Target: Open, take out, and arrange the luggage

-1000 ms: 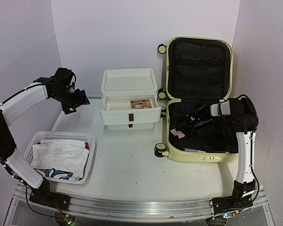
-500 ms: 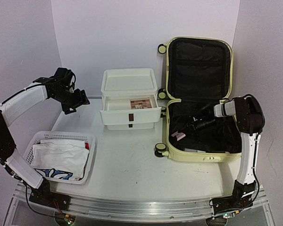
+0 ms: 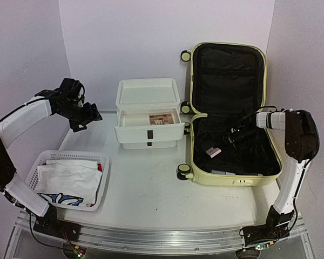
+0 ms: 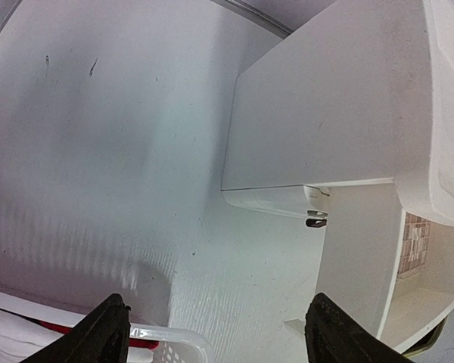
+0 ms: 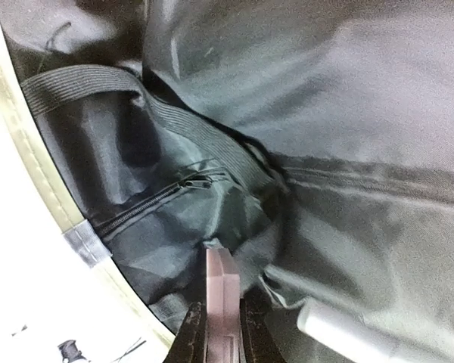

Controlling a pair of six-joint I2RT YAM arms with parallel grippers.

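Observation:
The brown item leaves space in the drawer's empty end [image 3: 134, 119], so the robot's right gripper will next go up from the lining and left in the top view, into that end.
The luggage [image 3: 232, 181] is a pale yellow hard-shell suitcase lying open at the right of the table, its lid [image 3: 228, 70] propped upright against the back wall. Both halves are lined in black fabric [image 5: 325, 91]. My right gripper [image 3: 220, 147] reaches into the lower half from the right and is shut on a small flat pink case [image 3: 213, 152]. In the right wrist view that pink case [image 5: 222, 280] stands on edge, pinched in my right gripper [image 5: 223, 314]. My left gripper [image 3: 83, 121] hangs open above the table at the far left, holding nothing; the left wrist view shows bare table under it [image 4: 216, 325].
A white drawer box [image 3: 148, 110] stands left of the suitcase, its upper drawer pulled out with a brown patterned item [image 3: 162, 118] inside. A white perforated basket [image 3: 70, 181] with folded cloth sits front left. A white tube [image 5: 356, 336] lies on the lining.
My right gripper has closed on the pink case and drawn back to the right with it, carrying it slightly right and up inside the suitcase. The left arm has stayed put.

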